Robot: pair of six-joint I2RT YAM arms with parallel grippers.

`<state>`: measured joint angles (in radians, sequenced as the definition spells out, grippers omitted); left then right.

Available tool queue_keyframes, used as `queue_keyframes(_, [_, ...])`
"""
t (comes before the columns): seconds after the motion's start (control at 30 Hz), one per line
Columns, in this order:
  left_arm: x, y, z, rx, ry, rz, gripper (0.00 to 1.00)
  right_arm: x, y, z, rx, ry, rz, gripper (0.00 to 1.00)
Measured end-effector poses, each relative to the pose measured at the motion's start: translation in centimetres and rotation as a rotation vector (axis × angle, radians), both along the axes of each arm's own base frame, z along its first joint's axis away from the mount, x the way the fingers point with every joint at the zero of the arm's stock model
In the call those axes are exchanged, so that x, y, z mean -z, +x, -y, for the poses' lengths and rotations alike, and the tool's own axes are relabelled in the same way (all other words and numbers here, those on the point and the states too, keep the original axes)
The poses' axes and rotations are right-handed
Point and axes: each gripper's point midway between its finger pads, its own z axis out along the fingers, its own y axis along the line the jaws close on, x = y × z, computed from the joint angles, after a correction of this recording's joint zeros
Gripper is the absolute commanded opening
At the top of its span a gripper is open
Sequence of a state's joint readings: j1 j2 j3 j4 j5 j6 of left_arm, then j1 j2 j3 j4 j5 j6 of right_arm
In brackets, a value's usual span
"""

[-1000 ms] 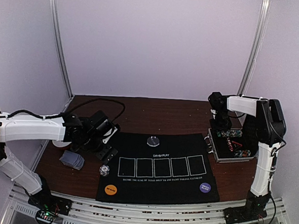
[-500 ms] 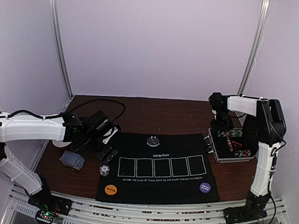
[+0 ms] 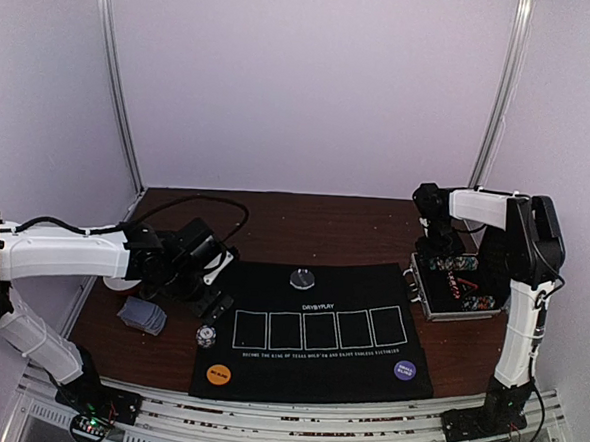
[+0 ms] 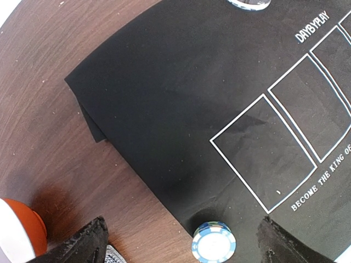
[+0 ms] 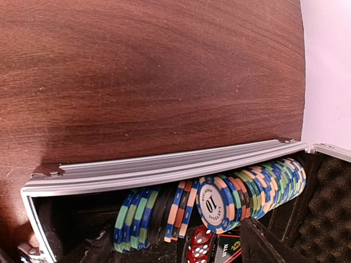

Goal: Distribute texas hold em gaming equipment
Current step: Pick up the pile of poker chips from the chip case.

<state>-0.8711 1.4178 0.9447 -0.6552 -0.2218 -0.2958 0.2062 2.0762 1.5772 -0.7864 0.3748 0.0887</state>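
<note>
Next, my right gripper moves down into the silver case (image 5: pixel 164 167) around the upright chips beside the white-faced chip. Its open fingers already straddle that group.
A small blue-and-white striped chip stack (image 4: pixel 214 242) stands at the black mat's left edge, between the spread fingers of my open left gripper (image 4: pixel 184 249), which hovers just above it (image 3: pixel 206 336). Beside it on the wood lies a blue-grey-backed card deck (image 3: pixel 142 315). The clear dealer disc (image 3: pixel 303 278), the orange disc (image 3: pixel 219 375) and the purple disc (image 3: pixel 404 370) lie on the mat (image 3: pixel 371 286). My right gripper (image 5: pixel 181 246) is open over the silver case (image 5: pixel 164 167), its fingers straddling a row of striped chips (image 5: pixel 219 203) standing on edge inside.
Red dice (image 5: pixel 200 244) lie in the case below the chip row. An orange-and-white round object (image 4: pixel 22 233) sits on the wood left of my left gripper. The case (image 3: pixel 461 289) stands at the mat's right edge, near the right wall.
The right gripper's jaws have spread wider over the chips in the case. The left arm has not moved.
</note>
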Motion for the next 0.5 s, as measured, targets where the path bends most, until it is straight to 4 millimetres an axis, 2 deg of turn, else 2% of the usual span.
queue_keyframes(0.27, [0.28, -0.09, 0.08, 0.007, 0.004, -0.010, 0.98, -0.24, -0.13, 0.32, -0.012, -0.031, -0.010, 0.69])
queue_keyframes(0.5, [0.50, -0.27, 0.23, 0.015, 0.001, -0.022, 0.98, -0.25, -0.19, -0.01, -0.044, -0.045, -0.023, 0.59])
